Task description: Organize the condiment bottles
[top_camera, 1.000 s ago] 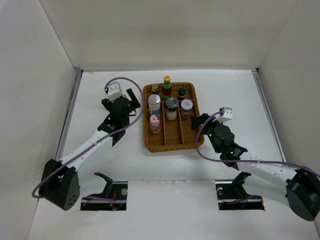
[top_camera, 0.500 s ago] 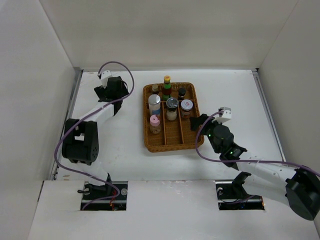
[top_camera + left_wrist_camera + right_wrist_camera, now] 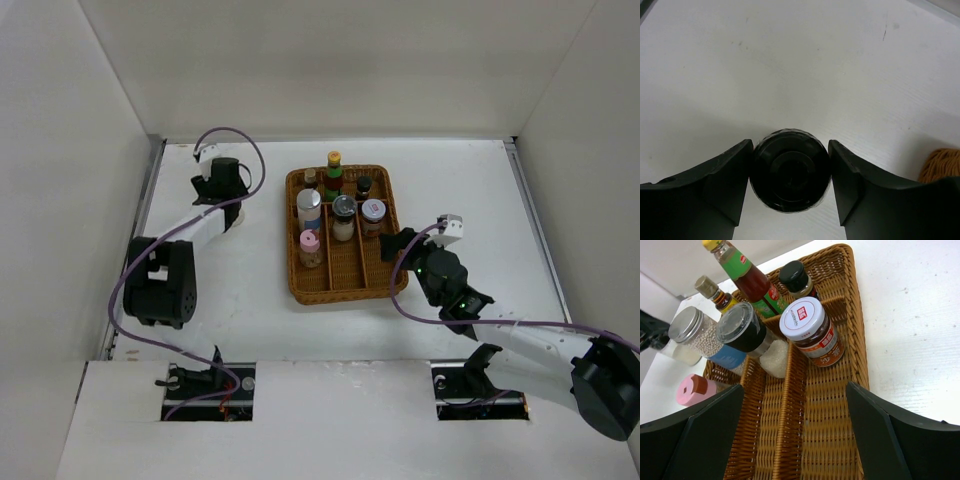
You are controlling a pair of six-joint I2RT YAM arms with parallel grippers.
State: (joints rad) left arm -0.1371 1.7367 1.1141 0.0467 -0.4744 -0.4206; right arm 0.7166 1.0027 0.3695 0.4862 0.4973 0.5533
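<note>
The wicker beside the black-lidded jar is bare. My left gripper should rise next, carry the bottle over the tray (image 3: 345, 285), then go down into the near part of the tray's middle section.
My left gripper (image 3: 790, 148) is shut on a black-capped bottle (image 3: 790, 172), both fingers pressed against the cap. It stands on the white table at the far left (image 3: 224, 174), apart from the wicker tray (image 3: 345, 285). In the tray stand several condiment bottles: a yellow-capped sauce bottle (image 3: 747, 277), a small black-capped one (image 3: 796, 277), a red-and-white-capped jar (image 3: 810, 330), a black-lidded jar (image 3: 742, 330), a silver-capped jar (image 3: 692, 332) and a pink-capped one (image 3: 695, 390). My right gripper (image 3: 795, 440) hangs open over the tray's near right part (image 3: 402, 246), holding nothing.
White enclosure walls close the table on the left, back and right. A metal strip (image 3: 140, 230) runs along the left edge. The tray's near compartments (image 3: 840, 405) are bare wicker. Two cut-outs (image 3: 210, 385) sit at the near edge by the arm bases.
The left gripper has swung away from the tray to the far left corner and closed on the black-capped bottle. The right arm has hardly moved.
</note>
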